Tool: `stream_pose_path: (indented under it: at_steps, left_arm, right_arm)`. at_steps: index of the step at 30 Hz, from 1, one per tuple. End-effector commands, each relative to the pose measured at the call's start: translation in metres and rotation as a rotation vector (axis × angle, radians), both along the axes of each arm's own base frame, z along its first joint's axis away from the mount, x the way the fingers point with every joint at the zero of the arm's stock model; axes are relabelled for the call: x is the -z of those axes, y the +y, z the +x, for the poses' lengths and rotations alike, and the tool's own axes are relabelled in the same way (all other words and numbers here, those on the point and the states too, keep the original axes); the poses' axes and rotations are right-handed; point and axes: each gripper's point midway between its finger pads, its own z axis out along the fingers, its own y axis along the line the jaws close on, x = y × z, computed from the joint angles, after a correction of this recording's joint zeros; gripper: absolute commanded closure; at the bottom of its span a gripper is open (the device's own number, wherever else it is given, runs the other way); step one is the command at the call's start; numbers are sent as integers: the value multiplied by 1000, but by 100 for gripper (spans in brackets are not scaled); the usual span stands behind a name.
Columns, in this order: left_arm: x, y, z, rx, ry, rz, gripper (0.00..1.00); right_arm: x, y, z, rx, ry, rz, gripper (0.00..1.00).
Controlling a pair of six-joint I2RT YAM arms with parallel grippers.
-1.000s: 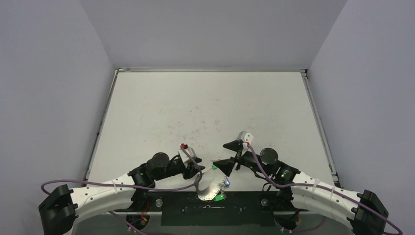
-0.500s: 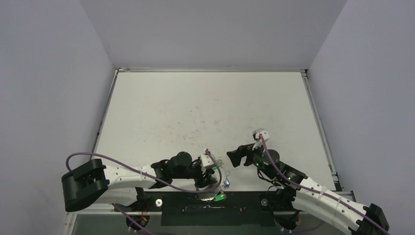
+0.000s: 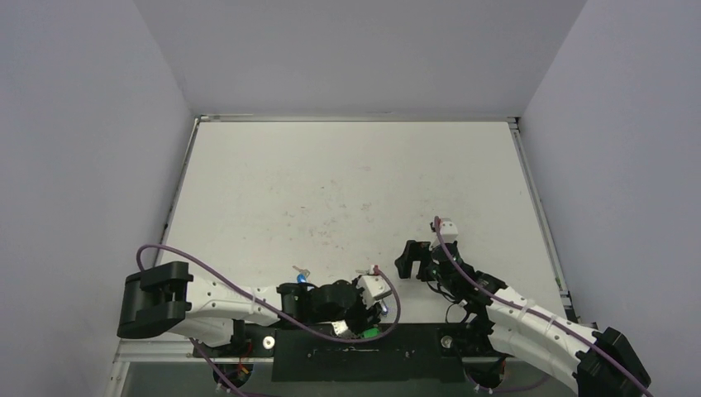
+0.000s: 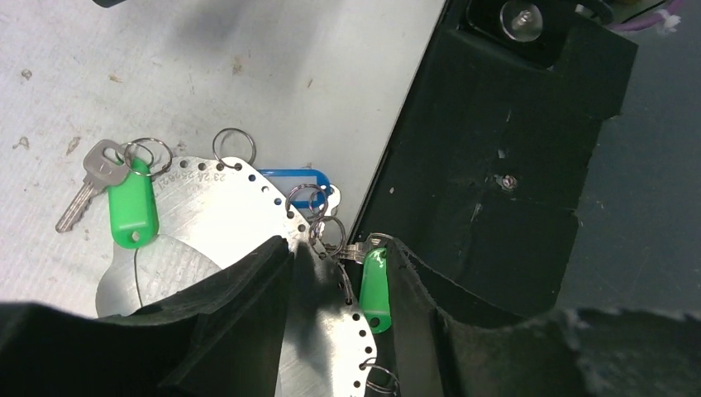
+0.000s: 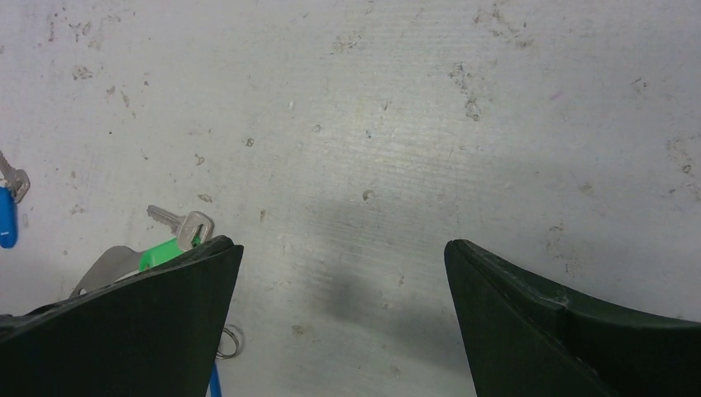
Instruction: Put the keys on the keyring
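The left gripper moves down to the keyring's holed rim (image 4: 337, 279) beside the second green key next, then closes its fingers.
The keyring (image 4: 207, 215) is a flat silvery plate with holes and small rings along its rim, lying at the table's near edge. A green-headed key (image 4: 131, 207) hangs on its left rim and a blue tag (image 4: 289, 178) at its top. My left gripper (image 4: 335, 269) is low over it, jaws partly apart, straddling the rim and a second green key (image 4: 376, 285). In the top view the left gripper (image 3: 368, 310) covers most of the ring. My right gripper (image 5: 340, 248) is wide open and empty over bare table, right of the green key (image 5: 169, 248).
A black base plate (image 4: 496, 149) runs along the near table edge right beside the keyring. A blue key (image 3: 301, 275) lies loose on the table beside the left arm. The right gripper (image 3: 409, 260) sits a little right of the ring.
My left arm has swung right and down over the keyring. My right gripper has pulled back to the right, away from the ring.
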Motion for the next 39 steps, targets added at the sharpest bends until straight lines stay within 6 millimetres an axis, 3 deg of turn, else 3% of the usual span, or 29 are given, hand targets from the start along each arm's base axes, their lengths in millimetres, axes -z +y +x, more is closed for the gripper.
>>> stream_pose_path:
  at_steps: [1, 17, 23, 26, 33, 39]
  left_arm:
    - [0, 0, 6, -120, 7, 125, 56]
    - [31, 7, -14, -84, -29, 400, 71]
    - [36, 5, -16, -64, -27, 412, 87]
    - [36, 7, -18, -51, -21, 417, 100]
    - [31, 9, -22, -34, -9, 366, 100]
    - [14, 8, -12, -82, -1, 211, 100]
  right_arm:
    - [-14, 7, 10, 23, -6, 40, 0]
    - [-8, 3, 9, 33, 15, 36, 0]
    - [-8, 4, 9, 30, 19, 36, 0]
    - [-8, 4, 9, 30, 18, 36, 0]
    - [-11, 7, 8, -1, 11, 42, 0]
    - [-29, 31, 0, -156, -36, 120, 0]
